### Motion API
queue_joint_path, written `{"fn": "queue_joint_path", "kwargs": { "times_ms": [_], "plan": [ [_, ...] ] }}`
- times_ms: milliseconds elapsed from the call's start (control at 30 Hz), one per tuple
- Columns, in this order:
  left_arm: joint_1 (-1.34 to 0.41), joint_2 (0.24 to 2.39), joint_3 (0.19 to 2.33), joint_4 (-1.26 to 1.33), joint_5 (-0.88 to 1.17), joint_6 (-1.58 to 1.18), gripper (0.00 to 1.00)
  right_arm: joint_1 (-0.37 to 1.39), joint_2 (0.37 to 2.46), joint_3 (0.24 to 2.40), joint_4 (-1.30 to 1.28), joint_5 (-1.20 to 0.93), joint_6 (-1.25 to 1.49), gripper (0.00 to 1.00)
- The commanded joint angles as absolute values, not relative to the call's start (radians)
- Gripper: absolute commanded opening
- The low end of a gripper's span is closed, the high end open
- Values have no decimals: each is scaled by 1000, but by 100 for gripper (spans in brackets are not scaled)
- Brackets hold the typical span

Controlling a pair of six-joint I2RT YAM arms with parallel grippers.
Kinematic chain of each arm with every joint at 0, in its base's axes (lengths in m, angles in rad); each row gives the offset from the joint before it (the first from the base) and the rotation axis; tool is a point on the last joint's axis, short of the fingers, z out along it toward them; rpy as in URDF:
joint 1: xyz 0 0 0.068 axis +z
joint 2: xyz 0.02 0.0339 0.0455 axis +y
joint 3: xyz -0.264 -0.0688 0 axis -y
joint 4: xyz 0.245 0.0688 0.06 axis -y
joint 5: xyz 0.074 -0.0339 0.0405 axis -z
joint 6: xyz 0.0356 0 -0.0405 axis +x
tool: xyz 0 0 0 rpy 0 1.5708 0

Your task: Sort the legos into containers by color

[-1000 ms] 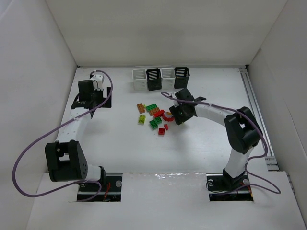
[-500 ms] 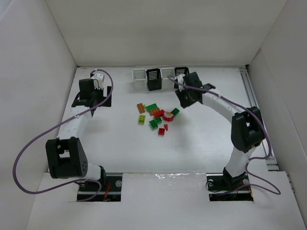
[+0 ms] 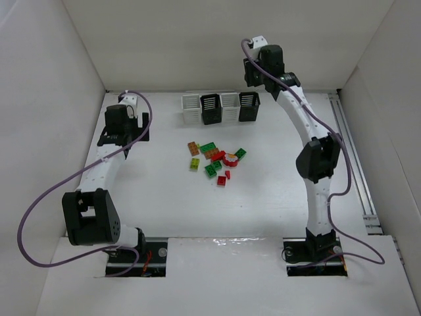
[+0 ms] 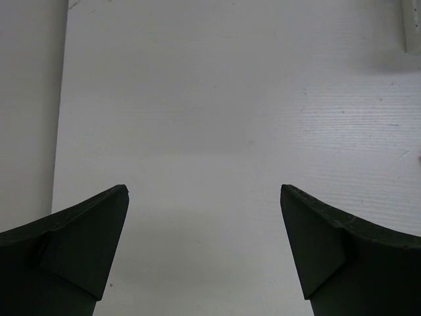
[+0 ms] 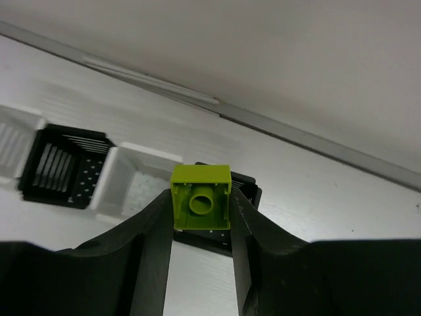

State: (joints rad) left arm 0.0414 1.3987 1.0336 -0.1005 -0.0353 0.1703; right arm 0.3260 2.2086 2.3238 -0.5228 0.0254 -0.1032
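My right gripper moves down toward the black bin at the row's end (image 5: 209, 237) next and releases the yellow-green lego (image 5: 200, 197) over it, since the lego still hangs high above.
My right gripper (image 5: 200, 227) is shut on a yellow-green lego (image 5: 200, 197), its hollow underside facing the camera. It hangs high above the rightmost black bin (image 5: 248, 188), with a white bin (image 5: 131, 174) and another black bin (image 5: 62, 164) to the left. In the top view the right gripper (image 3: 255, 78) is raised over the four containers: white (image 3: 191, 109), black (image 3: 210, 108), white (image 3: 230, 107), black (image 3: 249, 105). Several legos lie in a pile (image 3: 217, 161). My left gripper (image 4: 204, 192) is open and empty over bare table, at the far left (image 3: 123, 131).
The pile holds an orange brick (image 3: 193, 148), green bricks (image 3: 208, 147) (image 3: 241, 153), a yellow-green brick (image 3: 195, 164) and red bricks (image 3: 222, 180). White walls enclose the table on three sides. A rail (image 3: 348, 151) runs along the right edge.
My right arm rose from the lego pile and swung back to above the rightmost black bin, carrying the yellow-green lego. The left arm shifted slightly toward the back.
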Motion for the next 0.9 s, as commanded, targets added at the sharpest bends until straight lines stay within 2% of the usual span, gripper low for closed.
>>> {"fn": "queue_joint_path", "kwargs": {
  "times_ms": [0,167,500,600,633,733,867],
  "plan": [
    [46,1353,1051,-57,-113,201,99,284,2269,2393,-566,15,-64,0],
    [46,1362,1072,-57,-172,244,99,275,2301,2393,-566,-8,-43,0],
    [46,1382,1082,-66,-130,224,99,275,2329,2370,-587,-48,-43,0],
    [46,1382,1072,-66,-130,224,99,275,2329,2344,-597,-67,-43,14],
    [46,1382,1072,-66,-130,224,99,275,2329,2333,-597,-67,-43,24],
    [46,1382,1063,-66,-130,224,99,284,2338,2333,-597,-67,-43,30],
    [46,1373,1054,-66,-130,224,99,293,2338,2344,-588,-57,-43,46]
  ]
}}
